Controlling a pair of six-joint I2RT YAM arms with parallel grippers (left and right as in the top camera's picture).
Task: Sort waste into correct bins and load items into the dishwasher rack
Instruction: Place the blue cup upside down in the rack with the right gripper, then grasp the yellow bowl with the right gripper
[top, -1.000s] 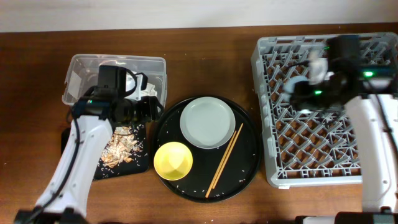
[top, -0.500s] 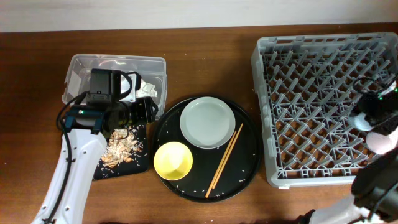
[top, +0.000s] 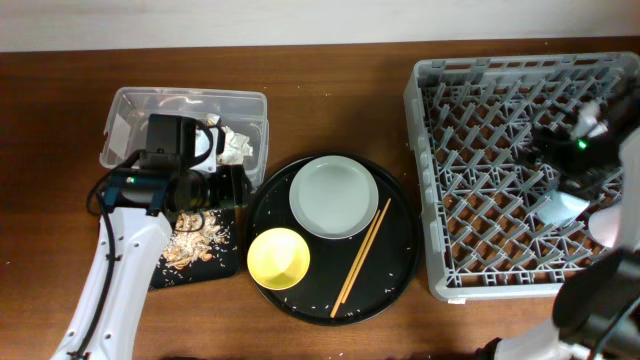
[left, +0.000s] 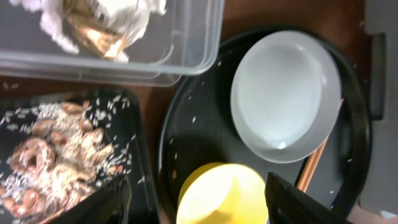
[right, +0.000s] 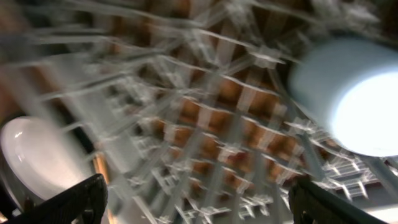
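The right gripper needs to go across and down next, onto the yellow bowl's rim nearest the chopsticks, because the bowl is far to the gripper's left in the overhead view.
My left gripper (left: 199, 208) is open and empty, hovering behind and to the left of the small yellow bowl (left: 221, 196) on the round black tray; overhead it sits by the tray's left rim (top: 238, 188). The pale grey plate (top: 334, 197) and the chopsticks (top: 361, 257) lie on that tray beside the bowl (top: 278, 258). Tissues and gold foil (left: 93, 28) lie in the clear tub (top: 130, 105). Food scraps (top: 195, 238) lie in the shallow black tray (top: 225, 262). My right gripper (right: 199, 205) is open and empty over the dishwasher rack (top: 440, 180). A light blue cup (right: 354, 93) lies in the rack. A pink cup lies at the rack's right edge.
The round black tray (top: 400, 270) stands between the bins and the rack, with loose rice grains on it. The right wrist view is blurred by motion. Bare wooden table shows along the front and back edges.
My right arm swung from the rack's back to its right edge, then back over the rack's right-middle. The left arm shifted slightly to the left and front.
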